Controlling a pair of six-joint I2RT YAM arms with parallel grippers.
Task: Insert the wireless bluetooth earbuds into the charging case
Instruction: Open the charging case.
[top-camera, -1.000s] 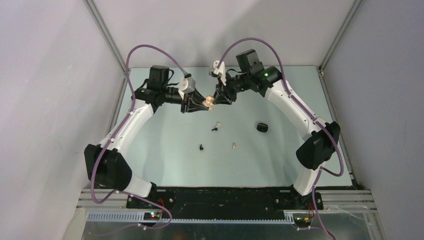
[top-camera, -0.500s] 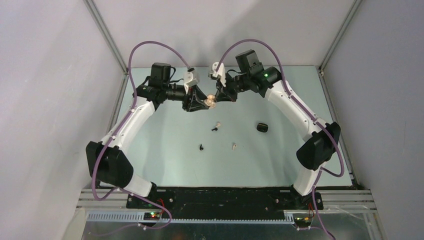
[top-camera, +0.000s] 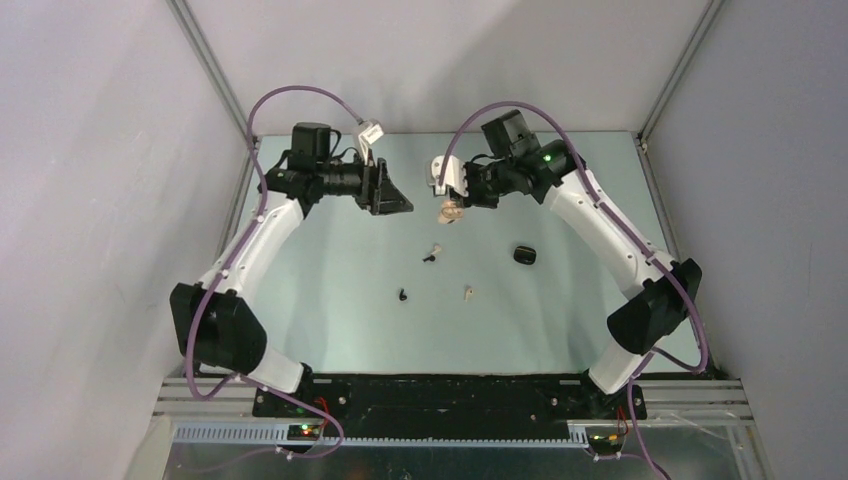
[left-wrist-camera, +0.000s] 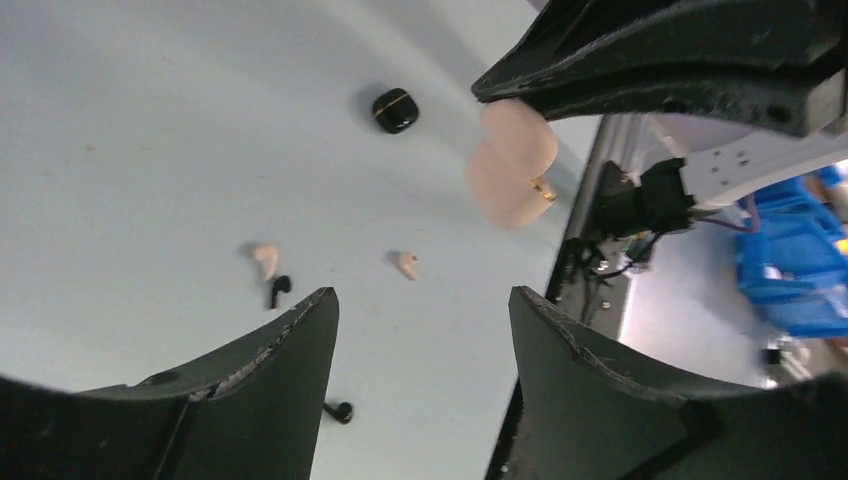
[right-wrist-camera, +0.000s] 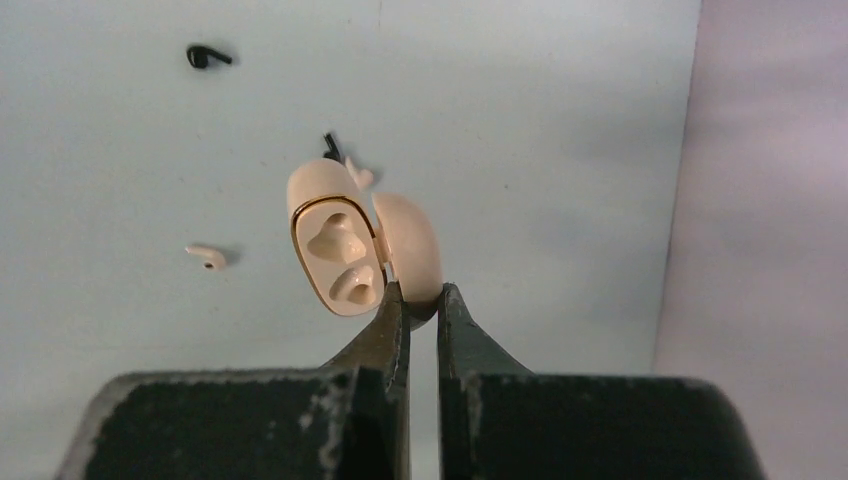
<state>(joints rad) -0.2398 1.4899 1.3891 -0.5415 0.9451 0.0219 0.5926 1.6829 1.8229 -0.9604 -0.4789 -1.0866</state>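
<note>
The right gripper leaves the lid's bare end (top-camera: 449, 214) (left-wrist-camera: 537, 155) uncovered, so next I need to move my left gripper down and to the right in the top view and close on it there.
The cream charging case (right-wrist-camera: 340, 245) hangs above the table with its lid swung open and both sockets empty. My right gripper (right-wrist-camera: 422, 295) is shut on the lid (right-wrist-camera: 410, 245). In the top view the case (top-camera: 450, 212) hangs under the right gripper (top-camera: 458, 200). My left gripper (top-camera: 398, 205) stands open and empty, a short way left of the case (left-wrist-camera: 510, 165). On the table lie a cream earbud (top-camera: 436, 246) touching a black one (top-camera: 429, 257), a lone black earbud (top-camera: 402, 294) and a lone cream earbud (top-camera: 467, 292).
A closed black case (top-camera: 524, 254) lies on the table right of the earbuds, also seen in the left wrist view as the black case (left-wrist-camera: 395, 110). Metal frame posts and grey walls close in the back and sides.
My left gripper has opened, let go of the cream case and drawn back to the left. The right gripper has shut on the lid and carried the case slightly right and down.
</note>
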